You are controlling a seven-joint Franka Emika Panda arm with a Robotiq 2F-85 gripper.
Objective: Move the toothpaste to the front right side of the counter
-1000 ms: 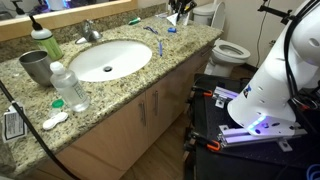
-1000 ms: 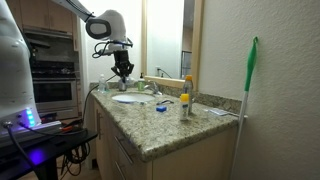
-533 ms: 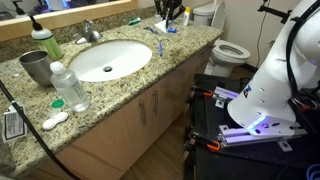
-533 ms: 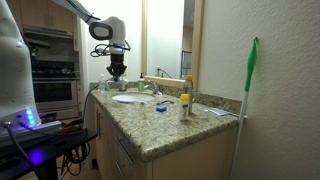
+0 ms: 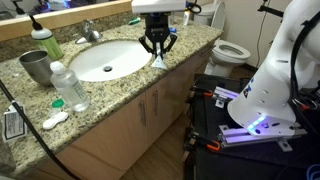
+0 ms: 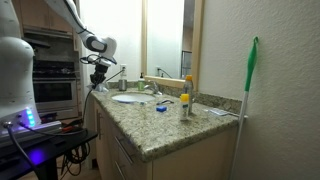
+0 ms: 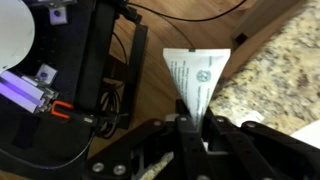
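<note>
The toothpaste is hanging above the floor, so my gripper will next turn and move toward the water bottle, over the counter's granite front edge [image 5: 121,90], to let go of the toothpaste.
My gripper [image 7: 192,122] is shut on the toothpaste [image 7: 194,73], a flat white tube with blue-green print that sticks out from between the fingers. In an exterior view the gripper [image 5: 158,52] hangs over the front edge of the counter [image 5: 120,92], just right of the oval sink [image 5: 108,60], with the tube [image 5: 160,60] pointing down. In an exterior view the gripper [image 6: 100,78] is above the counter's [image 6: 160,128] near-left edge. The wrist view shows the granite edge [image 7: 270,70] to the right and floor below.
A clear water bottle [image 5: 68,87], a metal cup [image 5: 35,67], a green soap bottle [image 5: 45,42] and small white lumps [image 5: 54,119] stand left of the sink. The faucet [image 5: 90,32] is behind it. A toilet [image 5: 228,48] and a black cart [image 5: 225,110] are beside the counter.
The gripper has moved from the back right of the counter, by the sink's far side, forward to the counter's front edge, carrying the toothpaste.
</note>
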